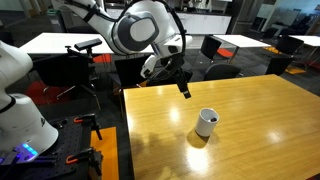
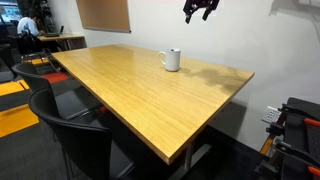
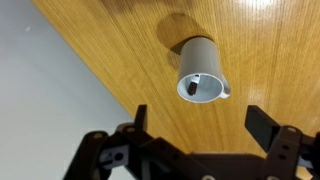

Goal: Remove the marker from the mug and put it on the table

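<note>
My gripper is open and will move outward and down over the mug, so that it goes around the marker's dark end (image 1: 210, 112) (image 3: 193, 89) in the mug's open top.
The white mug (image 1: 206, 122) stands upright on the yellow-brown wood table (image 1: 260, 105); it also shows in an exterior view (image 2: 172, 60) and in the wrist view (image 3: 201, 72). The dark marker (image 3: 190, 87) stands inside the mug, its tip showing at the rim; in an exterior view its end shows just inside the opening (image 1: 214, 114). My gripper (image 1: 183, 84) hangs well above the table, up and to the side of the mug, also seen high up (image 2: 200, 9). In the wrist view the gripper (image 3: 200, 122) is open and empty, the mug beyond the fingertips.
The table (image 2: 130, 85) edge runs close beside the mug, with a grey wall (image 3: 40, 100) past it. Black chairs (image 2: 70, 130) stand at the table's near side. White-topped tables with black chairs (image 1: 240, 45) fill the background.
</note>
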